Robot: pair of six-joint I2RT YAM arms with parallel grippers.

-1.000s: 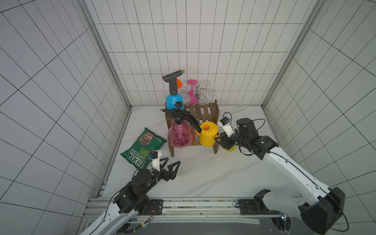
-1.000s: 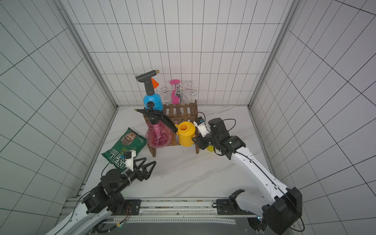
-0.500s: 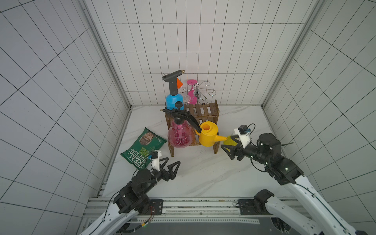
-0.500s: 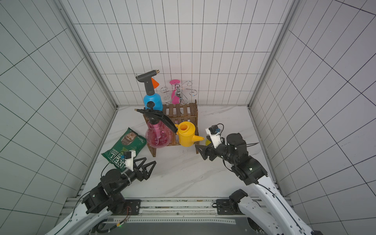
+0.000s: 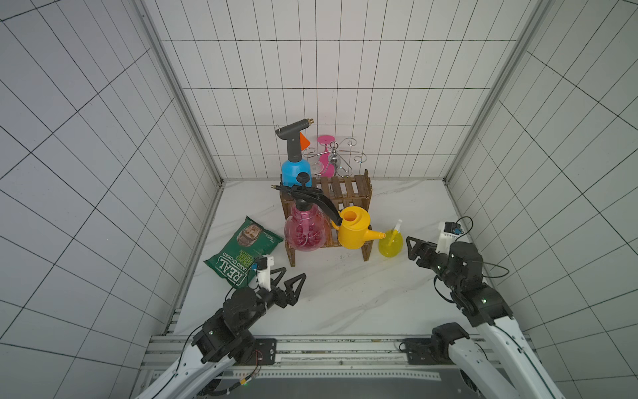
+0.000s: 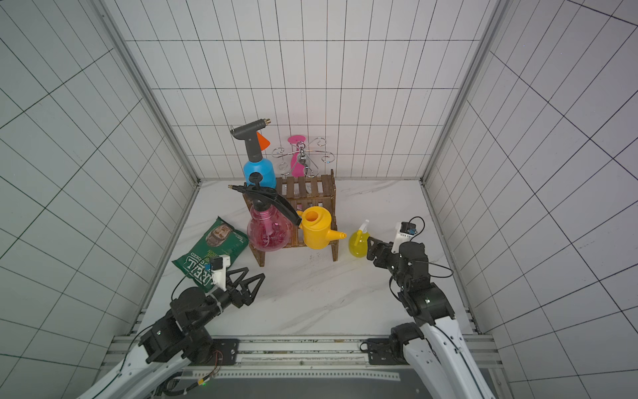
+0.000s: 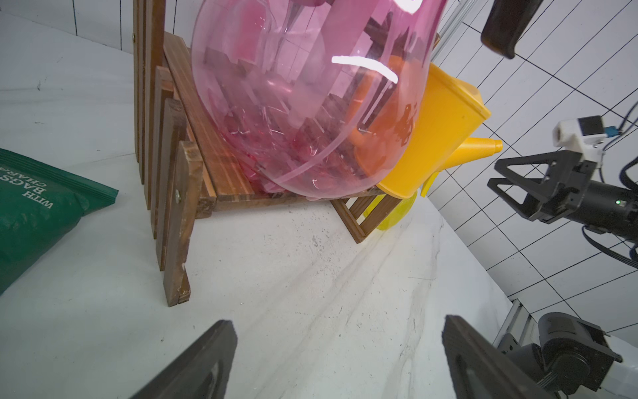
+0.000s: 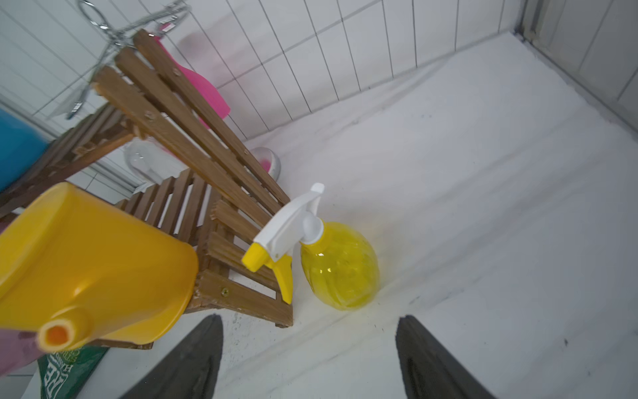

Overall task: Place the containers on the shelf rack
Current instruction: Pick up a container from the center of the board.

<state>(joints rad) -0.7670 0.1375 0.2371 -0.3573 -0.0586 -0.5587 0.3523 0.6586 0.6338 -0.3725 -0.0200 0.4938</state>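
My right gripper should next swing outward, tip downward and close on the yellow trigger bottle's white head (image 5: 398, 225) (image 8: 288, 223), because that head is narrower than the bottle's round body below it.
The shelf rack (image 5: 348, 193) stands at the back middle in both top views. On its upper tier is the blue sprayer (image 5: 295, 171). On the lower tier sit the pink sprayer (image 5: 305, 235) and the yellow watering can (image 5: 354, 233), spout pointing right. The yellow trigger bottle (image 5: 390, 243) stands upright on the table just right of the rack (image 8: 193, 138). My right gripper (image 5: 410, 247) is open and empty, a short way right of the bottle (image 8: 341, 266). Near the front left my left gripper (image 5: 292, 273) is open and empty, facing the pink sprayer (image 7: 293, 103).
A green chip bag (image 5: 241, 252) lies left of the rack, close to my left gripper. A chrome wire stand (image 5: 340, 155) with a pink glass (image 5: 326, 140) stands behind the rack against the back wall. Tiled walls close in on both sides.
My right gripper has opened and drawn back to the right from the watering can on the lower tier, uncovering the yellow trigger bottle. The left arm has not moved.
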